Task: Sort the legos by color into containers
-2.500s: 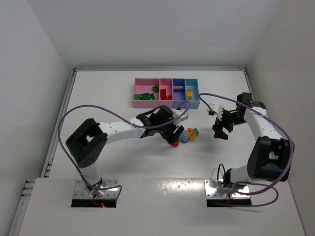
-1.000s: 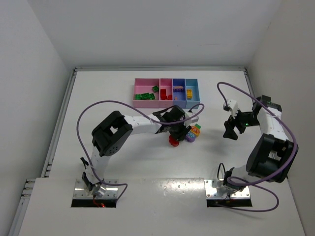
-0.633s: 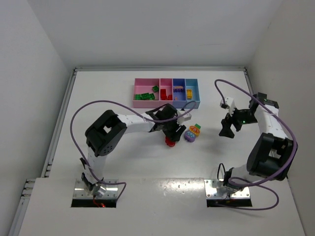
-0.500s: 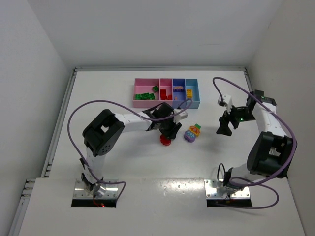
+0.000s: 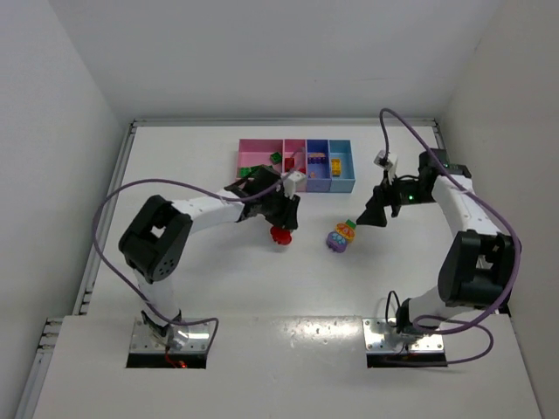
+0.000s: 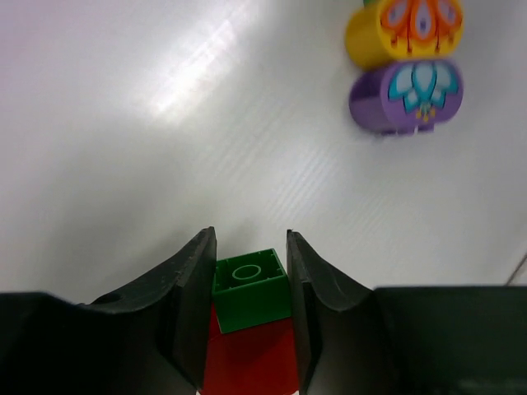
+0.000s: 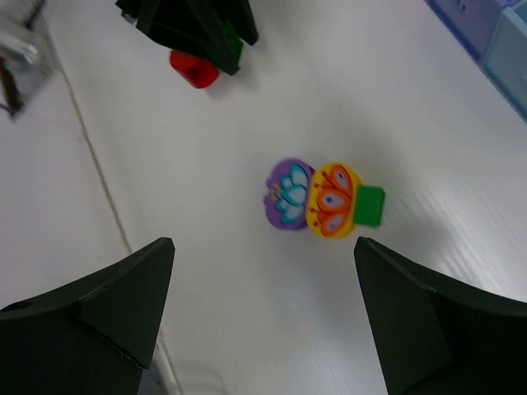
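Note:
My left gripper rises and moves outward over the wide pink container next. It releases the green brick there, since green bricks already lie in that container.
My left gripper (image 5: 281, 223) is shut on a stack of a green brick (image 6: 249, 285) on a red brick (image 6: 251, 354), held just above the table; the stack shows red in the top view (image 5: 279, 234). A purple, yellow and green lego stack (image 5: 341, 236) lies on the table right of it, also in the left wrist view (image 6: 403, 62) and the right wrist view (image 7: 323, 198). My right gripper (image 5: 372, 216) is open and empty, hovering just right of that stack. The containers (image 5: 295, 165) stand at the back: wide pink with green bricks, narrow pink with red, purple-blue, light blue.
Purple cables arc over both arms. The right wrist view shows my left gripper with its red brick (image 7: 196, 70) at the top left and a corner of the blue bins (image 7: 498, 37) at the top right. White walls bound the table.
My left gripper has pulled the red and green bricks off the cluster and moved left. The purple-yellow-green stack stays on the table. My right gripper has swung left toward that stack.

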